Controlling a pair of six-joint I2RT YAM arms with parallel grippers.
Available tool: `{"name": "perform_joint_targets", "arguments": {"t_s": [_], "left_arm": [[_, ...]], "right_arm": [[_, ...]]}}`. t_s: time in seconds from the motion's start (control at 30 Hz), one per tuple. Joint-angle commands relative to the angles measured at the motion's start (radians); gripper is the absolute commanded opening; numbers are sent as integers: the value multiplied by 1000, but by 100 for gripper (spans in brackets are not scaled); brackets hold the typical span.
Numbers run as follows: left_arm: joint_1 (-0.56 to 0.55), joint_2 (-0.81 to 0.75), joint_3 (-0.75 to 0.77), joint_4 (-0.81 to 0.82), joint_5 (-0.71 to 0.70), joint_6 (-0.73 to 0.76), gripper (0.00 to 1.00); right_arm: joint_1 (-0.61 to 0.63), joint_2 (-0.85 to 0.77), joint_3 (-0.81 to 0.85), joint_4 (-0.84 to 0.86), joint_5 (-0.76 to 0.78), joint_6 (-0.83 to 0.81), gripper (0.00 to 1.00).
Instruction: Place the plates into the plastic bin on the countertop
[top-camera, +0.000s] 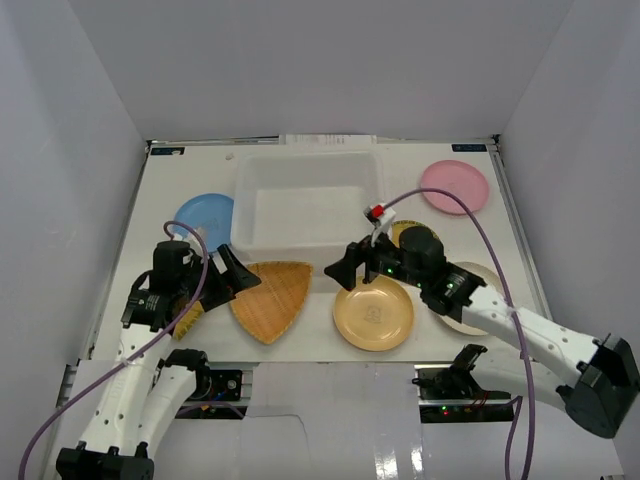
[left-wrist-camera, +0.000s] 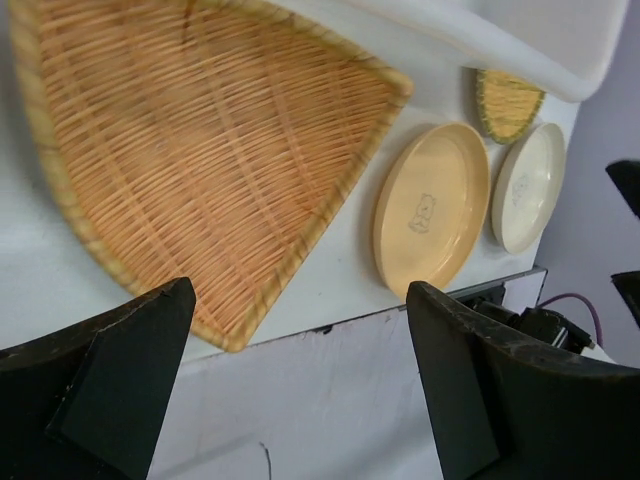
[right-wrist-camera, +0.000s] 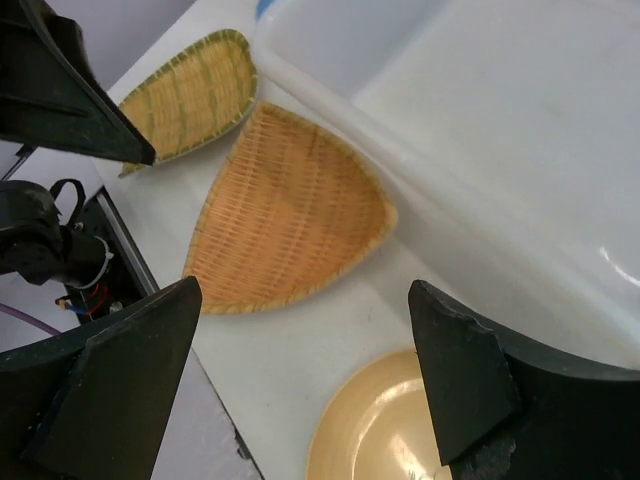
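The robot's right hand needs to move right in the top view, back and down to the yellow-orange plate's edge by the cream plate (top-camera: 478, 275).
The white plastic bin (top-camera: 310, 200) stands empty at the back middle of the countertop (top-camera: 320, 345). A blue plate (top-camera: 205, 215) lies to its left and a pink plate (top-camera: 455, 186) to its right. A triangular woven tray (top-camera: 272, 298) and a yellow-orange plate (top-camera: 373, 313) lie in front. A cream plate (top-camera: 478, 275) and a round woven tray (top-camera: 402, 232) are partly hidden under my right arm. An oblong woven tray (top-camera: 188, 320) peeks from under my left arm. My left gripper (top-camera: 235, 275) is open and empty over the triangular tray's (left-wrist-camera: 200, 150) left edge. My right gripper (top-camera: 345, 270) is open and empty above the yellow-orange plate's (right-wrist-camera: 390, 430) far edge.
White walls close the countertop at the left, back and right. The front edge of the table (left-wrist-camera: 330, 325) runs just below the triangular tray. The bin's rim (right-wrist-camera: 400, 160) lies close beyond my right gripper. Purple cables loop over both arms.
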Motion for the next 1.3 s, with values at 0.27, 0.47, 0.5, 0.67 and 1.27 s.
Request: {"name": "perform_joint_targets", "arguments": {"t_s": [0.27,0.47,0.5,0.67,1.27], "left_arm": [[-109,117,102,-394,-285,-158,98],[-109,116,21,-363,-285,-253,98],[-109,116,6,-343,-282,-272,98],[-112,146,-160,-147,-202,-354,98],[-112,125,-433,281,-148,-462,30]], "right_arm": [[-11,-429,-252,-281,281,144,93],[-11,-550,-306,-428,355,204,98],[-11,-570,-312,-449,411,232,99],[-19,-575,-341,-509,516,316,95],[-336,-418,-553,-385,278,411,93]]}}
